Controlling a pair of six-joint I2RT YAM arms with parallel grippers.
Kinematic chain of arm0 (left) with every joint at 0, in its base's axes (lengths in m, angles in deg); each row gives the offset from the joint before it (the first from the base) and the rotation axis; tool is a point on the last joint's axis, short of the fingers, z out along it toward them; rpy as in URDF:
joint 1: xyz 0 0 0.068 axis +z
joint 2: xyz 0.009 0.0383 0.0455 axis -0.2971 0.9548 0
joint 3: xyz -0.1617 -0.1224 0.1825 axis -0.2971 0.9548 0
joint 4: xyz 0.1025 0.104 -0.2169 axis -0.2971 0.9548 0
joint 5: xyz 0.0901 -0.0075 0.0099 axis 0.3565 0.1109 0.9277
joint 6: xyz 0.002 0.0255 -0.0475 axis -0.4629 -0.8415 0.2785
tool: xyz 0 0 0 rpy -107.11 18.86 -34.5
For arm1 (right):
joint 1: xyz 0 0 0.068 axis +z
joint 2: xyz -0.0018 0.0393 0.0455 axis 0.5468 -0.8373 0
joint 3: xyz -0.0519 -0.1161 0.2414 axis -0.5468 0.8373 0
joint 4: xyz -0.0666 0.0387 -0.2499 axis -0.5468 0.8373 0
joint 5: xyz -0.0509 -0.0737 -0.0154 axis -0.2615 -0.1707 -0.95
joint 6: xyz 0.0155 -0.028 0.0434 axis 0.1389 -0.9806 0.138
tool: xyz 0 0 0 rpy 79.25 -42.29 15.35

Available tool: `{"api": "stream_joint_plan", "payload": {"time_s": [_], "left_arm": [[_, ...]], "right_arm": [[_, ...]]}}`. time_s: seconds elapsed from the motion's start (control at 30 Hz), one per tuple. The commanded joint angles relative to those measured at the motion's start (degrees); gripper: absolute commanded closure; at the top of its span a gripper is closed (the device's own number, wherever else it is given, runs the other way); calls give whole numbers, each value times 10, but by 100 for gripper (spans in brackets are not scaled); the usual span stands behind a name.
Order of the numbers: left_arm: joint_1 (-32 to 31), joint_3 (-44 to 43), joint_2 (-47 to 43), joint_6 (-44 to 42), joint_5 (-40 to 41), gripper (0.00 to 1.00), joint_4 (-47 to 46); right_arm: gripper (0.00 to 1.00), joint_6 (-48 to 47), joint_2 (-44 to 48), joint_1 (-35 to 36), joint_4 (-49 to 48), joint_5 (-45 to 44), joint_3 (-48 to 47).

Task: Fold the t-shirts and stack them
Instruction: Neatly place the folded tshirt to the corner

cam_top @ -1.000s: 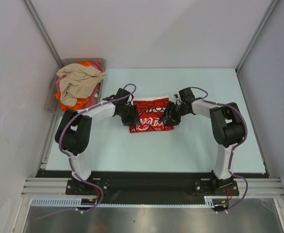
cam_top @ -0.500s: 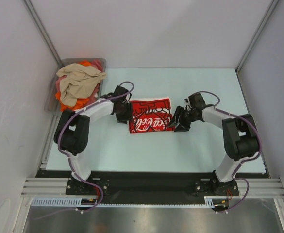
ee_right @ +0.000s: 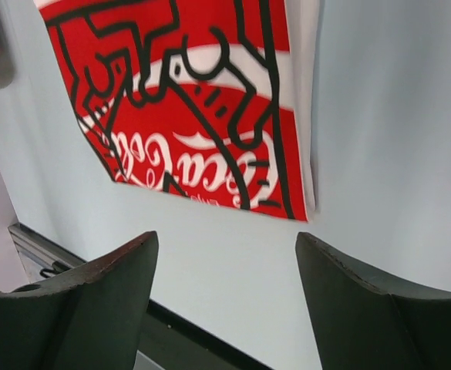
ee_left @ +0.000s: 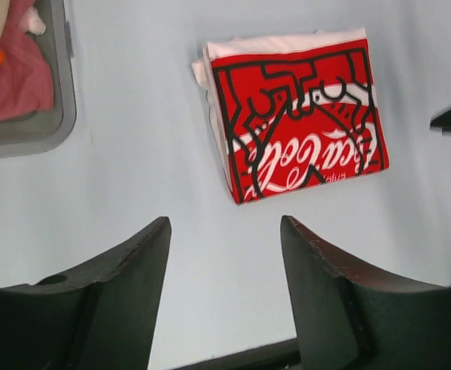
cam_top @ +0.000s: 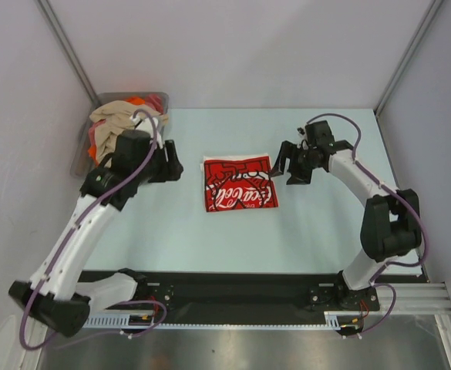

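Note:
My right gripper is going to move outward and down onto the shirt's closest far corner [cam_top: 268, 157] next, because the bare table there leaves room for the fingers.
The white t-shirt with the red Coca-Cola print [cam_top: 238, 183] lies folded into a flat rectangle in the middle of the table. It also shows in the left wrist view [ee_left: 294, 109] and the right wrist view [ee_right: 190, 100]. My left gripper [cam_top: 173, 164] is open and empty, left of the folded shirt and apart from it. My right gripper [cam_top: 282, 166] is open and empty, just right of the shirt. The beige t-shirt [cam_top: 119, 123] lies crumpled on orange and pink-red shirts in the grey tray [cam_top: 80, 156].
The grey tray stands at the table's back left corner, and its corner shows in the left wrist view [ee_left: 52, 131]. Metal frame posts rise at both back corners. A black rail [cam_top: 233, 284] runs along the near edge.
Both grippers have let go of the folded shirt and drawn back and up from it, the left toward the tray, the right toward the back right. The shirt lies flat.

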Motion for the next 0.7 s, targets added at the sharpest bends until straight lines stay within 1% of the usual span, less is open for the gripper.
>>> {"api": "stream_joint_plan", "payload": {"time_s": [0.0,0.03,0.07,0.17,0.23,0.3,0.4,0.47,0.5,0.57,0.6,0.67], "left_arm": [[2,84,-50,-30,0,34,39],[2,98,-79,-39,-15,34,33],[2,123,-90,-43,-21,34,28],[1,150,-126,-43,-31,33,12],[2,181,-138,-39,-30,29,-8],[1,211,-147,-21,-13,28,-17],[2,251,-153,-15,-33,29,-48],[2,249,-157,-20,-37,29,-50],[2,253,-164,-21,-37,26,-55],[5,261,-168,-22,-37,22,-71],[12,263,-169,-22,-66,22,-72],[17,263,-166,-24,-77,21,-72]], "right_arm": [[22,-33,-65,-4,29,-12,-83],[22,-41,-77,-4,29,-15,-118],[22,-44,-88,-4,28,-19,-132],[24,-61,-148,-6,28,-28,-191],[26,-62,-192,-12,8,-13,-207],[29,-62,-216,-19,-7,16,-227],[30,-75,-259,-22,-32,24,-259],[31,-79,-294,-23,-22,23,-281],[31,-79,-304,-23,-16,18,-305],[31,-75,-332,-23,-17,17,-318],[31,-72,-340,-23,-22,22,-324],[31,-66,-358,-23,-33,25,-342]]}}
